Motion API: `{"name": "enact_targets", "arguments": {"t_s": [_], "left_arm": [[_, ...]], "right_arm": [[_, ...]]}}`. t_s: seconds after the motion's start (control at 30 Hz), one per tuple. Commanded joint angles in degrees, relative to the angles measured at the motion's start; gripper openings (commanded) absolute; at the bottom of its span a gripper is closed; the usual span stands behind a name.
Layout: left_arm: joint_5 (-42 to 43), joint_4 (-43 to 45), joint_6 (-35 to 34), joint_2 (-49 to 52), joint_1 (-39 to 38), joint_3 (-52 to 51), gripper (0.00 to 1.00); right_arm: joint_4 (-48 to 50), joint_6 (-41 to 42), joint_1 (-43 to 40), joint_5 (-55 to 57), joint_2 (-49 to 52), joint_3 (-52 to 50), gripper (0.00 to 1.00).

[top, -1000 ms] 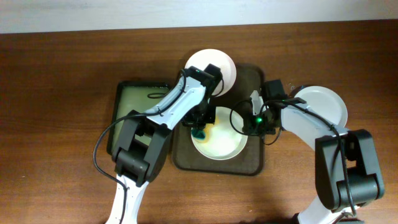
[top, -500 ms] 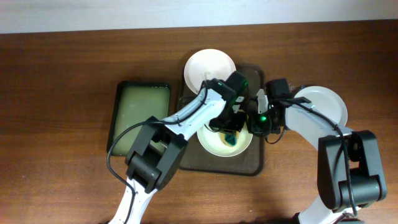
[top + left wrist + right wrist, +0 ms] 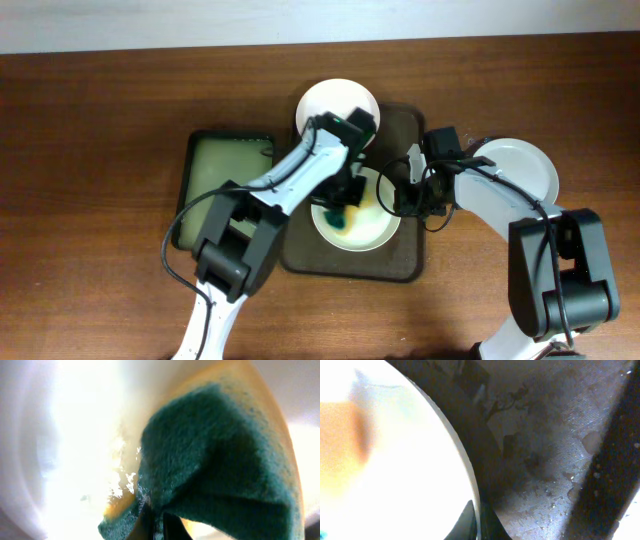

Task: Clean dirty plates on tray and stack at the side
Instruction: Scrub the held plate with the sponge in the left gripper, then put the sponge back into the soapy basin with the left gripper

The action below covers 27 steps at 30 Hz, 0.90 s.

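Observation:
My left gripper lifts off the plate next, then comes down over the smaller tray's pale green soapy water.
A white plate lies on the dark tray. My left gripper is shut on a green and yellow sponge and presses it on this plate's inside. My right gripper is shut on the plate's right rim, one finger on each side. A second white plate rests at the tray's far left corner. A third white plate lies on the table to the right of the tray.
A smaller black-rimmed tray with a pale green inside lies left of the dark tray. The dark tray's wet floor shows in the right wrist view. Brown wooden table all around.
My left gripper has swept the sponge across the plate, first right, then back to the left. The plate shifted slightly with it. The right gripper has kept hold of the rim.

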Motion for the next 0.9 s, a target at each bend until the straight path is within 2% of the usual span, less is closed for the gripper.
{"name": "enact_targets", "arguments": {"t_s": [0.0,0.17,0.3,0.4,0.5,0.57,0.67,0.73,0.87], "left_arm": [[-16.0,-2.9,-3.5,2.2,5.2,2.8,0.00],[-13.3,-10.1,-4.4,2.1,5.6,12.9,0.00],[-13.0,-20.3,-2.1,1.5,6.6,24.8,0.00],[-18.9,-26.3,-1.6,0.6,9.8,29.9,0.00],[-18.4,-26.3,-1.2,-0.4,13.7,28.8,0.00],[-15.0,-26.3,-1.1,-0.4,17.1,27.1,0.00],[-13.9,-26.3,-0.5,-1.8,20.8,20.8,0.00],[-16.2,-25.7,-1.6,-3.7,23.3,15.3,0.00],[-14.7,-13.5,-1.6,-5.6,26.0,5.1,0.00]], "right_arm": [[-0.6,-0.2,-0.2,4.3,1.9,-1.4,0.04],[-0.4,-0.2,-0.2,4.3,1.9,-1.4,0.04],[-0.5,-0.2,-0.2,4.3,1.9,-1.4,0.04],[-1.1,-0.2,-0.2,4.3,1.9,-1.4,0.04],[-1.1,-0.2,-0.2,4.3,1.9,-1.4,0.04],[-1.1,-0.2,-0.2,4.3,1.9,-1.4,0.04],[-1.5,-0.2,-0.2,4.3,1.9,-1.4,0.04],[-1.7,-0.2,-0.2,4.3,1.9,-1.4,0.04],[-1.2,-0.2,-0.2,4.3,1.9,-1.4,0.04]]}}
